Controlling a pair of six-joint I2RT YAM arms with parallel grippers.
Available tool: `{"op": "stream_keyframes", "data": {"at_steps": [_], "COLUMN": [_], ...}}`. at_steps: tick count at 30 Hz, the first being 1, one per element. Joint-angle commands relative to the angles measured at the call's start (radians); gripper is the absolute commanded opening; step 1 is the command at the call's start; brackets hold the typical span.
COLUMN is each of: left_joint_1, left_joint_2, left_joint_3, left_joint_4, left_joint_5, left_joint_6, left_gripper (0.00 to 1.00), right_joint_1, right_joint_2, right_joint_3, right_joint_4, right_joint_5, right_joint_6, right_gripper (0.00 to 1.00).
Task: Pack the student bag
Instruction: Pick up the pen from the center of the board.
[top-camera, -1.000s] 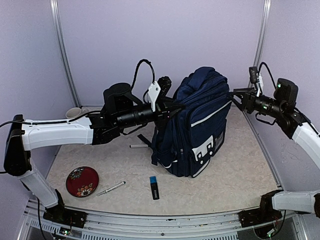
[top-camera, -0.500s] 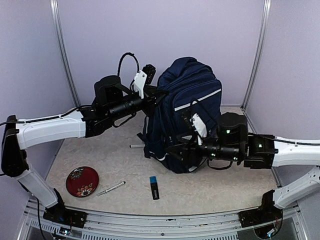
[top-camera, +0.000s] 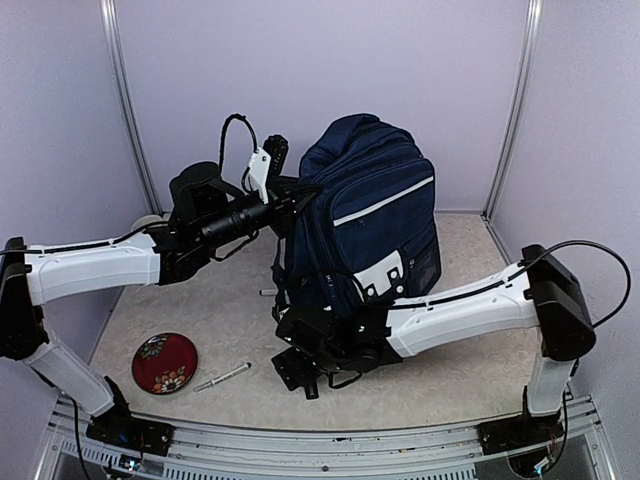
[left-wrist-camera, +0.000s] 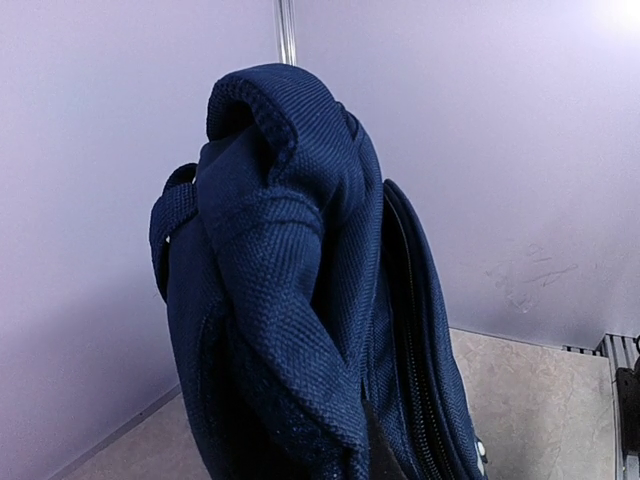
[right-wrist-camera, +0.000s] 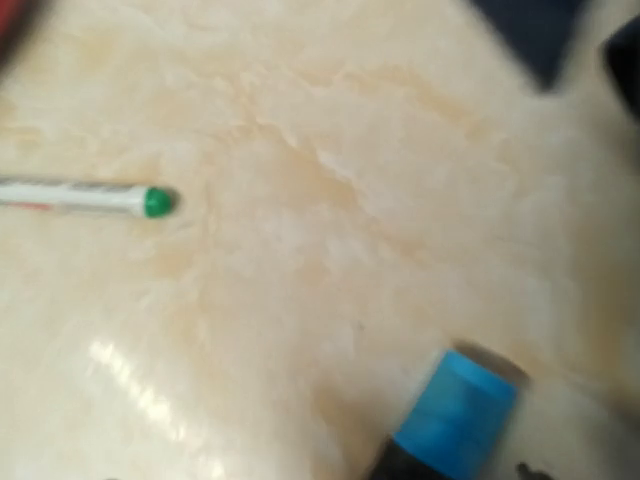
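My right gripper lowers to the black marker behind its blue cap next, turning to line up, since the marker lies slanted.
The student bag (top-camera: 370, 215), navy blue with a white stripe and white front patches, stands upright mid-table, leaning back. My left gripper (top-camera: 297, 192) is shut on the bag's upper left edge. The left wrist view is filled with the bag's bunched navy fabric (left-wrist-camera: 290, 300), and that gripper's fingers do not show there. My right arm reaches across in front of the bag, with the right gripper (top-camera: 288, 368) low over the table at the front. Its fingers do not show in the right wrist view, which looks down on a blue-capped black marker (right-wrist-camera: 455, 415).
A red patterned plate (top-camera: 165, 362) lies at the front left, with a silvery pen (top-camera: 222, 377) beside it. The right wrist view shows a green-tipped pen (right-wrist-camera: 75, 197). Another pen (top-camera: 270, 293) lies left of the bag. A cup (top-camera: 148, 222) stands behind the left arm.
My right arm swung from the back right, across the bag's front, down to the table by the marker. The left gripper drew the bag's top leftward and up.
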Motion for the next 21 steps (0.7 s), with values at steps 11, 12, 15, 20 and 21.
{"op": "stream_keyframes", "data": {"at_steps": [11, 12, 15, 20, 21], "left_joint_1": [0.011, 0.011, 0.010, 0.007, 0.007], "left_joint_2": [-0.078, -0.078, -0.078, -0.080, -0.080], "left_joint_3": [-0.004, -0.007, -0.009, -0.008, -0.007], "left_joint_4": [0.167, 0.174, 0.183, 0.172, 0.171], "left_joint_5": [0.029, 0.034, 0.037, 0.038, 0.036], "left_joint_6": [-0.011, -0.012, -0.014, -0.009, -0.007], "left_gripper": [0.00, 0.00, 0.00, 0.00, 0.00], "right_joint_1": [0.001, -0.003, -0.027, -0.045, -0.048], "right_joint_2": [0.192, 0.187, 0.189, 0.162, 0.156], "right_joint_3": [0.095, 0.074, 0.034, -0.005, -0.007], "right_joint_4": [-0.265, -0.246, -0.201, -0.179, -0.182], "right_joint_5": [-0.017, -0.036, -0.090, -0.067, -0.066], "right_joint_6": [0.159, 0.157, 0.158, 0.154, 0.149], "right_gripper": [0.79, 0.75, 0.63, 0.34, 0.30]}}
